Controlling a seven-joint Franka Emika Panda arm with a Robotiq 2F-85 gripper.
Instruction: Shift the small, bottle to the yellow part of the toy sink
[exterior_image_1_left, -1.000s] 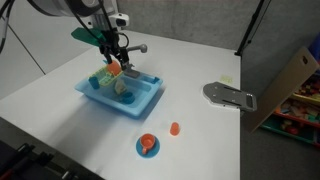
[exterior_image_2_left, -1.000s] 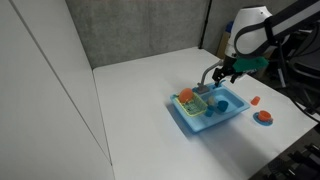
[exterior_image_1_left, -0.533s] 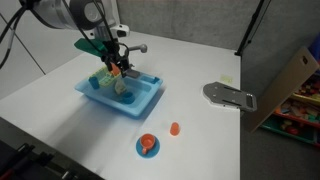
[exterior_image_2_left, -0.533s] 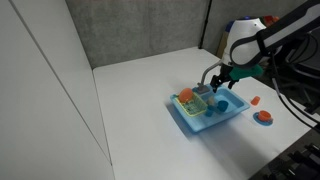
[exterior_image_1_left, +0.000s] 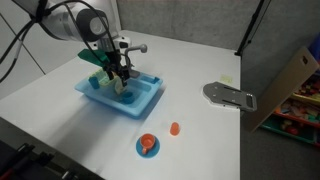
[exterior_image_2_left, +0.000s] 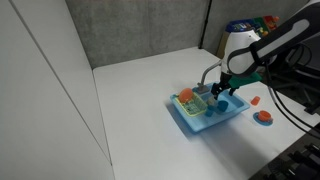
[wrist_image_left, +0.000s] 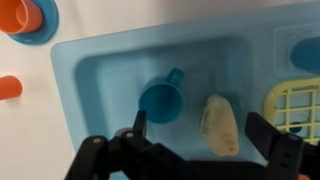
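I should move my open gripper down and a little to the right in the wrist view, onto the small bottle (wrist_image_left: 220, 123), because the bottle is closer to the finger beside the yellow part.
The small bottle (wrist_image_left: 220, 123), pale whitish-yellow, lies on its side on the floor of the light blue sink basin (wrist_image_left: 110, 70), next to a blue cup (wrist_image_left: 162, 97). The yellow part of the toy sink (wrist_image_left: 296, 105) shows at the right edge of the wrist view. It also shows in both exterior views (exterior_image_1_left: 100, 79) (exterior_image_2_left: 190, 104), where an orange item sits on it. My gripper (wrist_image_left: 200, 128) is open, low over the basin, with its fingers still above the bottle and not touching it. It also shows in both exterior views (exterior_image_1_left: 119, 76) (exterior_image_2_left: 222, 89).
A small orange piece (exterior_image_1_left: 174, 128) and a blue round plate with an orange piece on it (exterior_image_1_left: 147, 145) lie on the white table in front of the sink. A grey faucet (exterior_image_1_left: 138, 48) stands at the sink's back. A grey flat object (exterior_image_1_left: 230, 95) and a cardboard box (exterior_image_1_left: 290, 85) are further off.
My gripper has come down from above the sink towards the basin floor and is now above the bottle, not yet around it. The bottle and the other objects have not moved.
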